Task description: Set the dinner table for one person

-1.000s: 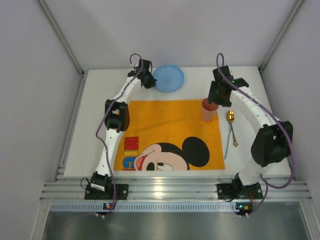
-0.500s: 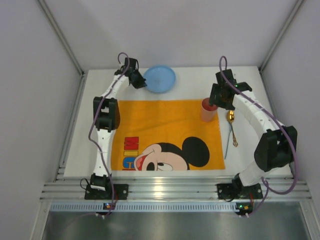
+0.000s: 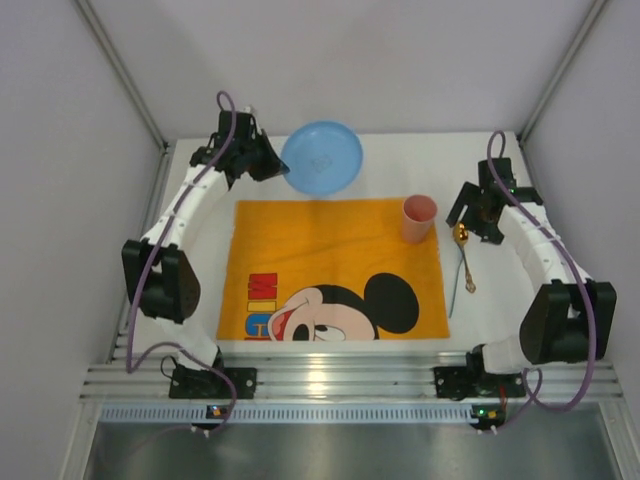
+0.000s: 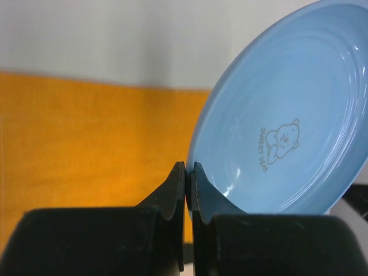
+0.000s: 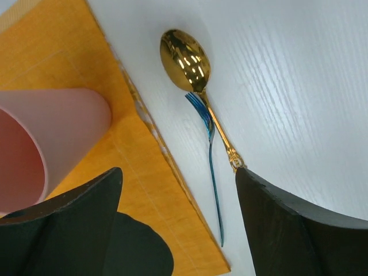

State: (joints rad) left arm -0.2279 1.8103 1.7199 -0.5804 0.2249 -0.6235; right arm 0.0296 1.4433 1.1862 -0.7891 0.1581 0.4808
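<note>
My left gripper carries the plate [image 3: 322, 158] back from past the cloth's far edge next, then lowers it onto the cloth's printed mouse face [image 3: 328, 304].
My left gripper [image 3: 280, 168] is shut on the rim of a blue plate [image 3: 322, 158] and holds it tilted above the white dinner table [image 3: 190, 270], past the far edge of the orange mouse cloth [image 3: 335, 270]. In the left wrist view the fingers [image 4: 177, 184] pinch the plate [image 4: 287, 115] on edge. My right gripper [image 3: 470, 222] is open and empty, above a gold spoon [image 3: 462, 250] and a blue fork [image 3: 455, 285] right of the cloth. A pink cup [image 3: 419, 219] stands upright on the cloth's far right corner. The right wrist view shows the spoon [image 5: 187, 60], fork [image 5: 213, 167] and cup [image 5: 40, 144].
Grey walls with metal posts close in the table on three sides. An aluminium rail [image 3: 330, 380] runs along the near edge, where both arm bases are bolted.
My left gripper has swung left and lifted the blue plate, which now tilts in the air. My right gripper has let go of the pink cup and moved right, over the spoon.
</note>
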